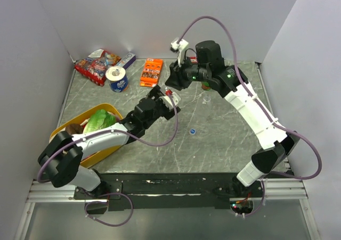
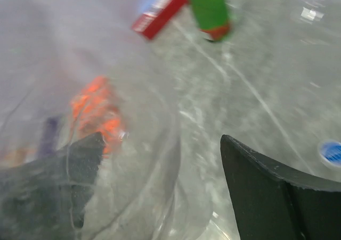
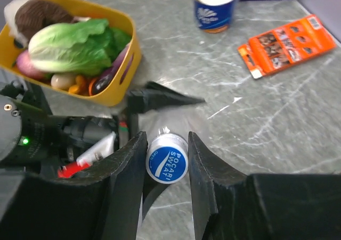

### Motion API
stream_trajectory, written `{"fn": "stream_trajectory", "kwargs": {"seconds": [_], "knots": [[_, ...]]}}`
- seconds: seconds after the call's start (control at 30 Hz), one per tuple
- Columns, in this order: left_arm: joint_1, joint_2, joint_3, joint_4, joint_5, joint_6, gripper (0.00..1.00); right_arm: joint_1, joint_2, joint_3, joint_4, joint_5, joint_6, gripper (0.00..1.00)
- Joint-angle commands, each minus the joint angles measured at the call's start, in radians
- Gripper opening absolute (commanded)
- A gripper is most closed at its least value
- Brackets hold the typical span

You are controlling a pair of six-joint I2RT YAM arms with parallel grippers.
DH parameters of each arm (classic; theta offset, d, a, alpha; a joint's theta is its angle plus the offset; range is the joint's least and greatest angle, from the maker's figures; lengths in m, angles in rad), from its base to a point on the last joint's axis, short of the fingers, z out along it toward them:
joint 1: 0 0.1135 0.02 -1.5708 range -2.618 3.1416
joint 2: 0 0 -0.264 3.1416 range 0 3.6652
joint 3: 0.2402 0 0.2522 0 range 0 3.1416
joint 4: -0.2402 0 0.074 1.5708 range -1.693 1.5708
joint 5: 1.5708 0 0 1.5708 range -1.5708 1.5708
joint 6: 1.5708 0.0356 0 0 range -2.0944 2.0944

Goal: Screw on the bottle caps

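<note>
The blue cap sits on the bottle's neck, so my right gripper should next go down toward the bare tabletop below it and release the clear bottle upright there.
My right gripper [image 3: 166,140] is shut on a blue bottle cap [image 3: 167,159] with white lettering, which sits on the neck of a clear bottle. My left gripper [image 2: 160,139] is wide open, with that clear bottle [image 2: 138,160] right by its fingers; the view is blurred. In the top view the two grippers meet mid-table, the left [image 1: 169,97] below the right [image 1: 176,85]. A second blue cap [image 1: 192,130] lies loose on the table, also showing in the left wrist view [image 2: 333,152]. A second clear bottle [image 1: 206,97] stands upright to the right of the grippers.
A yellow basket [image 1: 109,109] of vegetables sits at the left, also in the right wrist view [image 3: 133,54]. A blue-white roll [image 1: 117,79], an orange box [image 1: 152,72] and a snack packet [image 1: 96,64] lie at the back. A green bottle [image 2: 210,8] and a red box [image 2: 160,14] are beyond.
</note>
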Motion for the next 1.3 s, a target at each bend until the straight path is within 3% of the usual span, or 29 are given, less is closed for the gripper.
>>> {"fn": "stream_trajectory", "kwargs": {"seconds": [0.0, 0.13, 0.33, 0.43, 0.57, 0.73, 0.97, 1.27], "knots": [[0.000, -0.071, -0.012, -0.159, 0.215, -0.061, 0.96, 0.000, 0.022, 0.058, -0.071, -0.075, -0.132, 0.00], [0.048, -0.161, -0.098, -0.266, 0.300, -0.118, 0.96, -0.029, 0.065, 0.073, -0.103, -0.034, -0.264, 0.00], [0.105, -0.274, -0.167, -0.512, 0.289, -0.277, 0.96, -0.064, 0.170, 0.133, -0.114, 0.026, -0.344, 0.00], [0.146, -0.310, -0.187, -0.553, 0.292, -0.348, 0.96, -0.089, 0.212, 0.124, -0.087, 0.029, -0.362, 0.00], [0.207, -0.320, -0.202, -0.544, 0.308, -0.431, 0.96, -0.106, 0.267, 0.122, -0.076, 0.031, -0.378, 0.00], [0.237, -0.309, -0.186, -0.524, 0.318, -0.425, 0.96, -0.119, 0.295, 0.112, -0.040, 0.022, -0.361, 0.00], [0.241, -0.289, -0.170, -0.507, 0.324, -0.414, 0.96, -0.124, 0.214, -0.111, 0.147, -0.035, -0.323, 0.00], [0.244, -0.278, -0.166, -0.504, 0.343, -0.414, 0.96, -0.122, 0.204, -0.169, 0.194, -0.029, -0.298, 0.04]]}}
